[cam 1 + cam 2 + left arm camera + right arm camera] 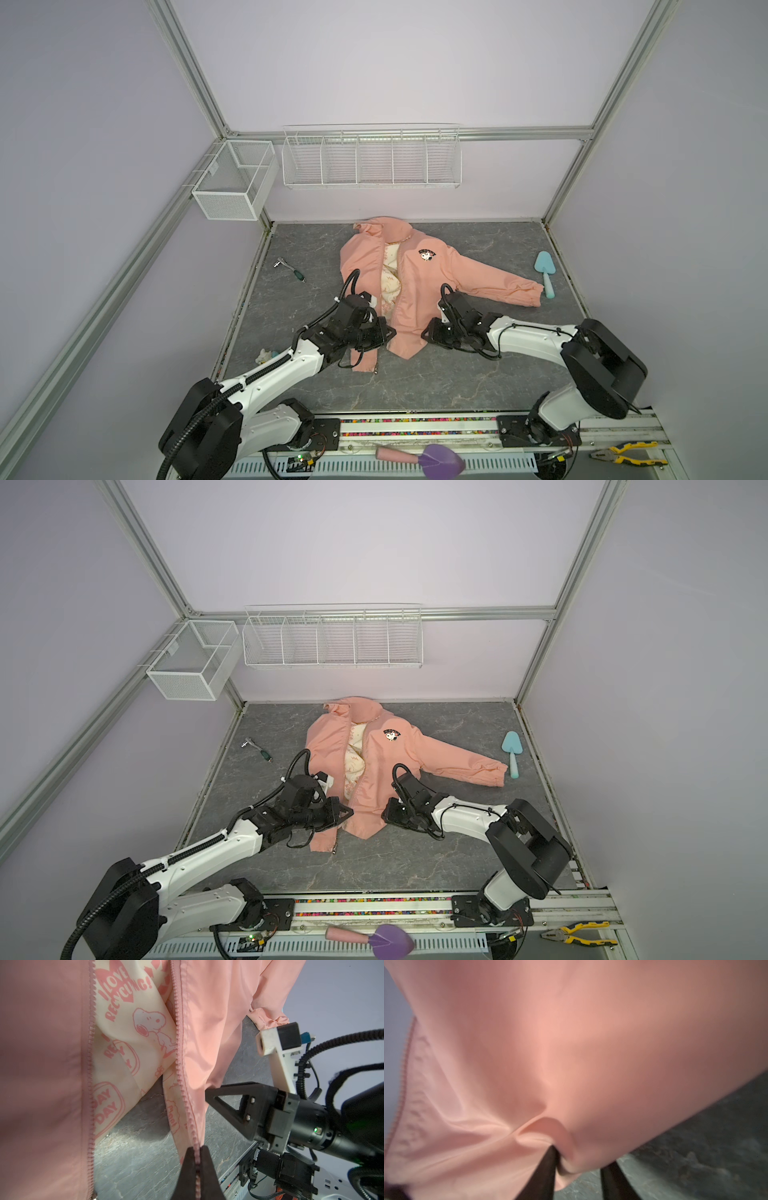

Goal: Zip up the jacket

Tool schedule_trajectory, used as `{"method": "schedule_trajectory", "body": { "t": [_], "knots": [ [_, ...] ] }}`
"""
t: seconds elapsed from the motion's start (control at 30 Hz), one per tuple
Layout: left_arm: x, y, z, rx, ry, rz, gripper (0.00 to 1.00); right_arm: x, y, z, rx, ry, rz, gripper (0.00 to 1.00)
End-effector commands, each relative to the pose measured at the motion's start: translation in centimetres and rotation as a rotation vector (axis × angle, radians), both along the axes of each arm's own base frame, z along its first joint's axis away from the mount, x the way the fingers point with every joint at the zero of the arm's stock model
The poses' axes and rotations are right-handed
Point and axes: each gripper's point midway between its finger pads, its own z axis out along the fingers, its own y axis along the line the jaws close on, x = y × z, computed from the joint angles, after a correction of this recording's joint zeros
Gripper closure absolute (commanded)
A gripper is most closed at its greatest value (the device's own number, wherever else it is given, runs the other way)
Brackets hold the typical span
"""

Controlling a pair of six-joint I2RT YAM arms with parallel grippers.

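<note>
The badge panel lies creased between the grippers, so the left gripper will carry the panel's zipper edge outward over the panel's lower front [409, 318] [196, 1090] and let go of it.
The salmon-pink jacket [419, 286] [382, 771] lies face up on the grey table, front open, with cream printed lining [133, 1028] showing between the two zipper rows. My left gripper [391, 332] [198, 1154] is shut on the zipper edge of the panel with the badge, near its hem. My right gripper [424, 334] [579, 1165] is at the same panel's hem, on its outer side. Its jaws stand apart with a blurred fold of pink fabric [542, 1130] bulging between them. A small metal zipper piece [376, 371] hangs at the other panel's hem corner.
A ratchet tool [289, 269] lies left of the jacket and a teal trowel [545, 270] beyond the sleeve cuff. Wire baskets [370, 158] [235, 178] hang on the back wall. A small pale object [266, 356] sits by the left edge. A purple trowel [436, 457] and pliers [623, 453] lie on the front rail.
</note>
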Motion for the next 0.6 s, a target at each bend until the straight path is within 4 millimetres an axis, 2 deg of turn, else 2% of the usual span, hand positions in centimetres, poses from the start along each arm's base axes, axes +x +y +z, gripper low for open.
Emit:
{"method": "schedule_trajectory", "body": {
  "t": [0.0, 0.13, 0.33, 0.57],
  "knots": [
    [0.8, 0.1, 0.7, 0.011, -0.049, 0.002, 1.0, 1.5, 0.3, 2.1, -0.011, -0.052, 0.026, 0.84],
    [1.8, -0.1, 1.3, 0.014, -0.105, 0.011, 1.0, 2.6, -0.1, 4.9, -0.077, -0.122, 0.076, 0.93],
    [4.3, -1.2, 3.5, -0.046, -0.197, 0.057, 1.0, 3.9, -3.0, 8.1, -0.215, -0.179, 0.119, 0.94],
    [6.2, -4.9, 7.1, -0.116, -0.297, 0.019, 1.0, 5.8, -6.3, 13.0, -0.351, -0.273, 0.128, 0.93]
  ]
}}
